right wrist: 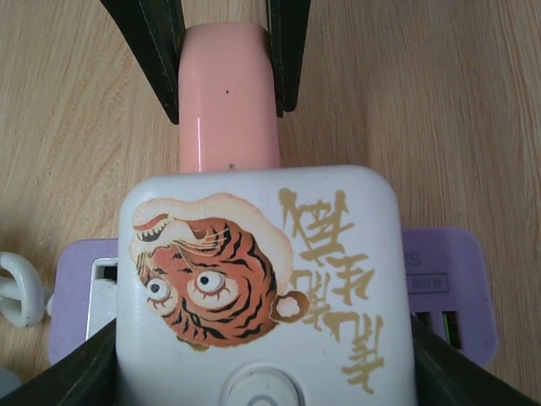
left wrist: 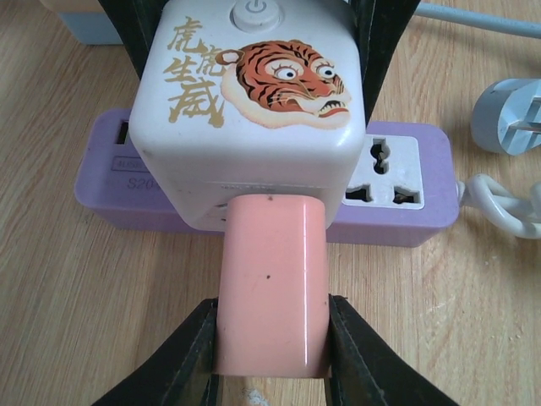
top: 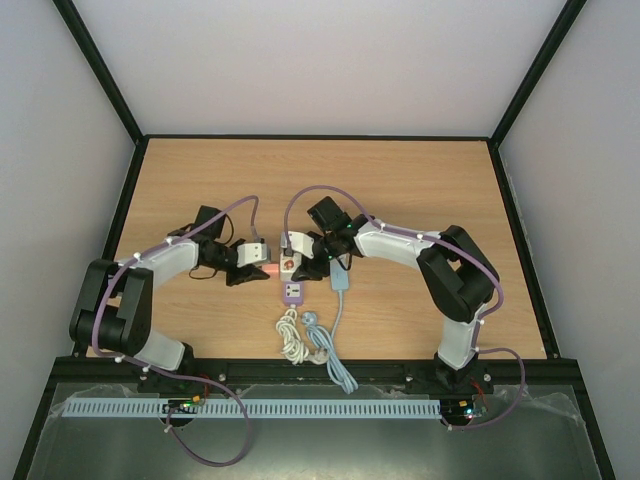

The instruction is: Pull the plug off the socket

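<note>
The robot's right gripper is holding the cube (top: 290,262), so the left gripper will next pull away from it, then move outward and down, and let go of the plug on the tabletop's bare far corner.
A pink plug (left wrist: 272,283) sits with its end against the side of a white cube socket (left wrist: 254,110) that has a tiger picture on top. The cube stands on a purple power strip (left wrist: 397,182). My left gripper (left wrist: 272,355) is shut on the pink plug, one finger on each side. My right gripper (right wrist: 266,376) is shut on the cube (right wrist: 262,288), with its fingers (right wrist: 84,372) at the cube's two sides. In the top view the plug (top: 270,270), the cube (top: 290,262) and the strip (top: 292,292) lie at the table's middle between both grippers.
A grey-blue loose plug (left wrist: 507,114) and a coiled white cable (left wrist: 507,207) lie beside the strip. In the top view the white cable (top: 290,335) and a blue cable (top: 335,355) run toward the near edge. A light blue block (top: 341,278) lies under the right arm.
</note>
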Motion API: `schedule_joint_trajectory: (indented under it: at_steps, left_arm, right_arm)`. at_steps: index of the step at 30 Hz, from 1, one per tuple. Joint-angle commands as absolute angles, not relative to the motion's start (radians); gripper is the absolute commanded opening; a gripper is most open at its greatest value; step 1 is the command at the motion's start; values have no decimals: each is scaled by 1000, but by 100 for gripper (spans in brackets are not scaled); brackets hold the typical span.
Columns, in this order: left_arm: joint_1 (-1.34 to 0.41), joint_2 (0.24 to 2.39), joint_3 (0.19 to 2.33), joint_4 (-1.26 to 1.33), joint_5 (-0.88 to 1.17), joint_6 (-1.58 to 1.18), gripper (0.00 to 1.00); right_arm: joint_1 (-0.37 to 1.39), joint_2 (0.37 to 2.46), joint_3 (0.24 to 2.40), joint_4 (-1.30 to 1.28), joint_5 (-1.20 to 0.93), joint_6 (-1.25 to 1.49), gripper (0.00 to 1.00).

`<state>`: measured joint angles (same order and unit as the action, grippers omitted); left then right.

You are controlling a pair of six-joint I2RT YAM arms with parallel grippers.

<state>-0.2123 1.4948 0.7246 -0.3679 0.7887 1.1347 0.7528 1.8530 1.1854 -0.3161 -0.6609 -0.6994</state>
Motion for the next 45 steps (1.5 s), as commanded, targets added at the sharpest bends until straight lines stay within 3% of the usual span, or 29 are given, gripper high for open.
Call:
schedule_joint_trajectory:
  at_steps: [1,4,8,12,17,23,30,36,42,45]
  left_arm:
    - [-224,1473,705,-351,777,1139,18]
    - [-154,1489,719,-386,823,1169,18]
    - [-243,1481,757,-376,815,1104,18]
    - [-164,1451,708,-339,781,1135,17]
    - [-228,1476,736,-354,820,1089,17]
    - [-95,1496,811,-510,782,1228,15]
    - [-232,1483,806,-426,783,1136,13]
    - [-85,1519,826,-560,760,1288,13]
    - [-150,1494,808,-487,775,1217,12]
    - [-97,1484,813,-502,772,1252,12]
  right_arm:
    - [749,1890,1188,-426,-619,-714,7]
    - [748,1885,1174,-416,-612,-716,7]
    - [749,1904,1197,-435,-611,-720,6]
    - [749,1882,1167,-418,-603,-724,6]
    - [749,1893,1186,-437,-607,-726,6]
    - [747,1872,1153,-431,-582,-737,6]
    - [747,1897,1195,-452,-602,-728,6]
    - [747,1892,1169,-452,-557,-739,5]
    - [747,1905,1184,-466,-556,-738,5]
    - [747,1901,1178,-465,-558,-736,5]
